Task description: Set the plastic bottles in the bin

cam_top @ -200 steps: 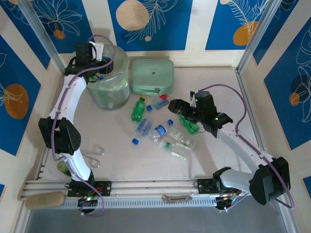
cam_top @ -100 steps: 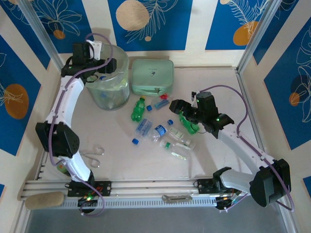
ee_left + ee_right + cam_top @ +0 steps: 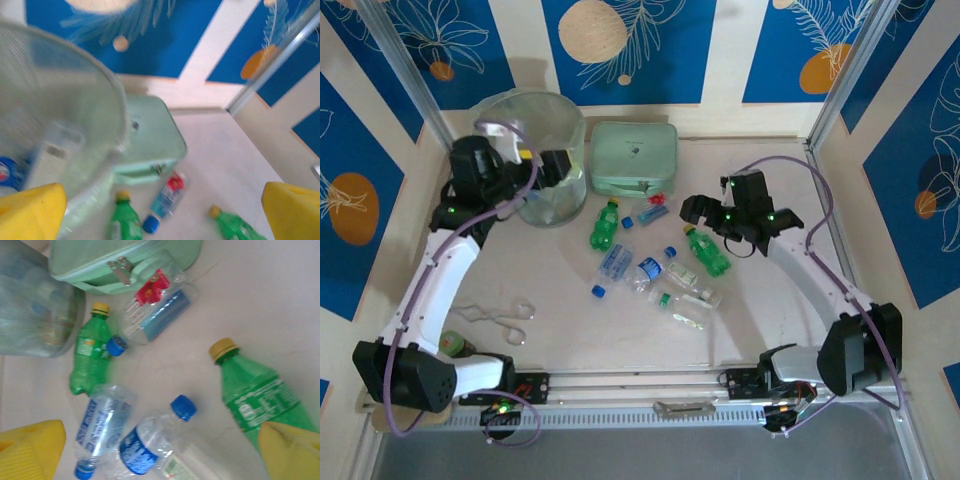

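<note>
I need to move my right gripper down next and turn it onto the green bottle's shoulder (image 3: 698, 240) (image 3: 246, 379) beside its yellow cap, because the green bottle lies at an angle to the open fingers.
The round pale-green bin (image 3: 532, 150) stands at the back left, with bottles inside it. My left gripper (image 3: 552, 165) hangs open and empty beside its near wall; in the left wrist view the bin (image 3: 60, 120) fills the left between the yellow fingertips (image 3: 30, 210). Several plastic bottles lie mid-table: two green ones (image 3: 605, 225) (image 3: 707, 250), clear blue-capped ones (image 3: 616, 262) (image 3: 648, 272) and a red-labelled one (image 3: 653, 212). My right gripper (image 3: 712, 225) is open above them. Below its fingers lie a green bottle (image 3: 260, 395) and a clear bottle (image 3: 145, 440).
A flat mint-green case (image 3: 633, 157) sits right of the bin, close to the red-labelled bottle (image 3: 155, 305). Metal tongs (image 3: 500, 320) lie near the left arm's base. Metal frame posts and patterned walls close off the back and sides.
My left gripper opened over the bin, then drew back out and up beside it. My right gripper moved away toward the back, uncovering the green bottle beneath it.
</note>
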Controlling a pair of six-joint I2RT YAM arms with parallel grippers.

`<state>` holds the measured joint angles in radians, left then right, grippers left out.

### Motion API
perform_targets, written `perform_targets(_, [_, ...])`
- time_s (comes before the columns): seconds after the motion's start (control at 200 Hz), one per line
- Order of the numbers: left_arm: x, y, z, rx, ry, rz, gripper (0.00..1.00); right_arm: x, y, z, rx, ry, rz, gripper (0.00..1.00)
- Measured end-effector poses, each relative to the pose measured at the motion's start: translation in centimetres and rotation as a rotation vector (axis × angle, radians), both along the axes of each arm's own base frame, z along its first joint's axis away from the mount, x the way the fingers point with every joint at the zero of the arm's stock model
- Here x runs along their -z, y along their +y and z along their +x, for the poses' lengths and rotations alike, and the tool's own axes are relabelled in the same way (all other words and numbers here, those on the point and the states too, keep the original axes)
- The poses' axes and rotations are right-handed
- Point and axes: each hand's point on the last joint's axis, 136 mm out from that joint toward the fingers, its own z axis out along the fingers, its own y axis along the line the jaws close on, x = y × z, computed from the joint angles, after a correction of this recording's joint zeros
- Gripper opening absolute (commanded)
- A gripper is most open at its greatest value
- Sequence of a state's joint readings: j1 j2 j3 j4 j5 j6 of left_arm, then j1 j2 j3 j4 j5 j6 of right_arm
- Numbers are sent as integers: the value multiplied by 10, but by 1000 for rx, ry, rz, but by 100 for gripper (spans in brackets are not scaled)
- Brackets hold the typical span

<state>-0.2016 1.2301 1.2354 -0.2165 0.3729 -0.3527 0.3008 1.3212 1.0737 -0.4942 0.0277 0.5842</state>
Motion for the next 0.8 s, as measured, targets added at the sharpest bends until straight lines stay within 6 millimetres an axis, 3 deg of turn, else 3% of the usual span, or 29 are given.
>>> perform_targets(0.115, [32,-32,-26,80,70,0,100,12,-4,6,-51,42,-99,100])
perform_targets(0.37, [76,-86,-71,189,155,-56,100,58,-11,16,-170,173,-317,99])
perform_targets(0.505, [105,-102,-82,195,215,-38,100,82,-10,14,-246,227,-424,98])
perform_targets(0.8, [136,-114,-86,170,258,-40,100,121,-16,12,-377,309,-623,95])
